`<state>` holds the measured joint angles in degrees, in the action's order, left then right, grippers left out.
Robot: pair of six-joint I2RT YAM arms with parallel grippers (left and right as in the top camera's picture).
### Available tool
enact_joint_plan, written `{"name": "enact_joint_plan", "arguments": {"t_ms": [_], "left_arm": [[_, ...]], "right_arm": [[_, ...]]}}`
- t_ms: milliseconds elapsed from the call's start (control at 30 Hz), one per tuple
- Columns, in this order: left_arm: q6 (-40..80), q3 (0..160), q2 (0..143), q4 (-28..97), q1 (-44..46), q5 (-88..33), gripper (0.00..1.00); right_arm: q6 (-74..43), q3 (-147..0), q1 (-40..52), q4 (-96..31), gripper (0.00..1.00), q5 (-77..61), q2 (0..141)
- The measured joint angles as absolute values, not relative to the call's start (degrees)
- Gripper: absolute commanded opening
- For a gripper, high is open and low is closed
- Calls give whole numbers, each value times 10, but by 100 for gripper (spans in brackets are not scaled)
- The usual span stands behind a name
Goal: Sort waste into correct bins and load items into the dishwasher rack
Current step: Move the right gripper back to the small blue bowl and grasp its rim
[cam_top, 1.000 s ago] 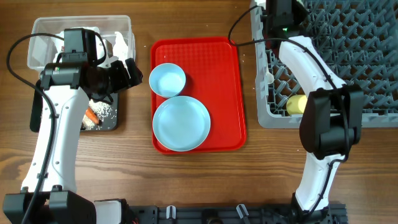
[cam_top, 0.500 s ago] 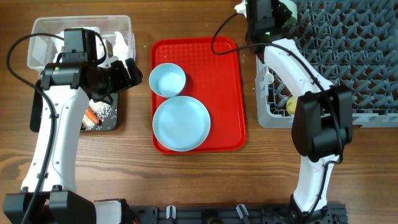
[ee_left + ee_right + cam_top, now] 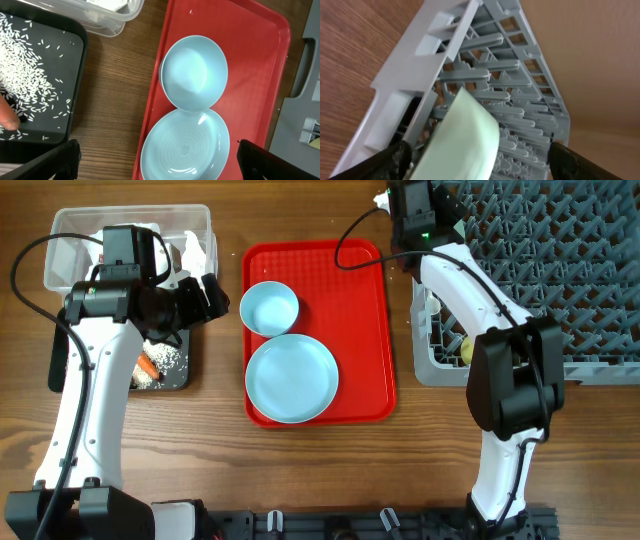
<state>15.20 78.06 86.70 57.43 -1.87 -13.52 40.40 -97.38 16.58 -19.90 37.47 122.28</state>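
The mint green bowl is standing in the rack. So my right gripper needs to swing up and back from the rack (image 3: 560, 270), then go down onto the rack-side rim of the light blue bowl.
My right gripper (image 3: 480, 167) is open at the far left corner of the grey dishwasher rack (image 3: 485, 75). A mint green bowl (image 3: 462, 140) stands on edge among the pegs between its spread fingers, with a gap to the right finger (image 3: 575, 162). In the overhead view the right gripper (image 3: 415, 200) sits at the top edge, over the dishwasher rack (image 3: 560, 270). A yellow cup (image 3: 466, 348) lies in the rack, half hidden by the arm. My left gripper (image 3: 160, 167) hangs open and empty over the black tray with rice, beside the red tray with the light blue plate (image 3: 185, 145) and light blue bowl (image 3: 193, 72).
Plate and bowl rest on the red serving tray (image 3: 355, 330). At the left, the black tray (image 3: 178, 377) holds rice (image 3: 165, 358) and a carrot (image 3: 147, 367). Behind it the clear tub (image 3: 130, 225) holds white napkins (image 3: 195, 248).
The right gripper has opened wide and slid left along the rack's far edge, letting go of the mint green bowl. The left arm has not moved.
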Motion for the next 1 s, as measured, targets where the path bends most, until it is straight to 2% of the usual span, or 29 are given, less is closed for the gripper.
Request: {"name": "enact_joint_plan", "arguments": {"t_ms": [267,467,600,733,867,933,967,1000], "left_arm": [[152,781,867,574,-19,-135,100],[152,781,867,574,-19,-135,100],[152,781,867,574,-19,-135,100],[152,781,867,574,-19,-135,100],[152,781,867,574,-19,-135,100],[152,781,867,574,-19,-135,100],[152,781,867,574,-19,-135,100],[152,781,867,574,-19,-135,100]], "right_arm": [[335,-973,197,-204,100,325,1136],[119,-976,224,-379,100,128,1058],[14,-975,226,-416,100,-9,1056],[-63,-964,234,-392,95,-137,1058],[-112,-950,270,-360,85,-178,1082],[-139,-948,292,-350,77,-182,1109],[-167,-948,311,-344,67,-181,1140],[-182,-946,320,-341,63,-180,1157]]}}
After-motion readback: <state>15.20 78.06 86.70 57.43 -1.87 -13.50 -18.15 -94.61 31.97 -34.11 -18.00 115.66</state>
